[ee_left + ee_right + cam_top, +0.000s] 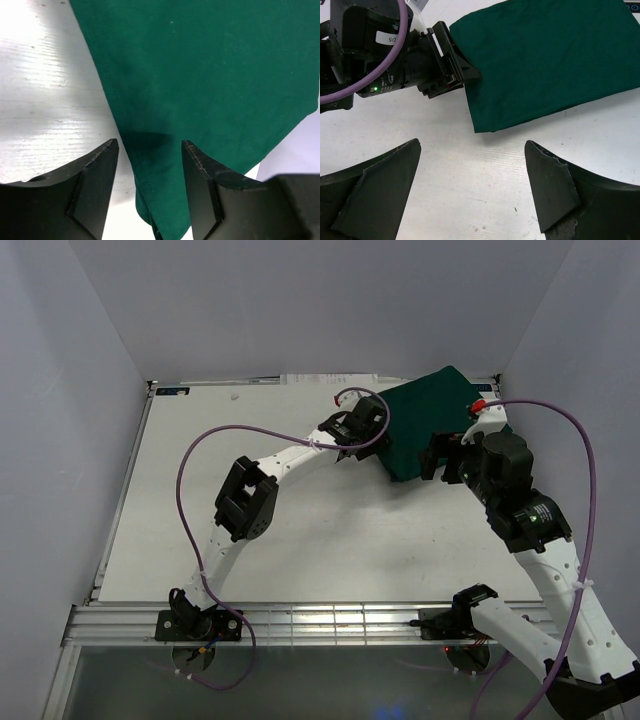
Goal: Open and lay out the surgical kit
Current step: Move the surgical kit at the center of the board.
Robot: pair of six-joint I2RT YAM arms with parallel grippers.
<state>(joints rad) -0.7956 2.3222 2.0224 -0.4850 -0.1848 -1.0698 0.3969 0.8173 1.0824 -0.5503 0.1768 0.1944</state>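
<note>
The left gripper straddles one edge of the bundle, so the right gripper should move outward, to the right in the top view, and down onto the bundle's opposite edge (634, 21).
The surgical kit is a folded dark green cloth bundle (430, 425) at the back right of the table; the tray, instruments and packets are hidden. My left gripper (380, 433) is open at the bundle's left edge. In the left wrist view its fingers straddle a fold of the green cloth (215, 75), with the gripper (150, 145) not closed on it. My right gripper (442, 465) is open and empty over bare table just in front of the bundle's near corner. The right wrist view shows the cloth (545, 55), the left gripper's fingertips (466, 73) at its edge, and my right gripper (472, 150).
The white table (300, 530) is boxed in by pale walls on the left, back and right. Purple cables (200, 455) loop over both arms. The bundle lies close to the back right corner.
</note>
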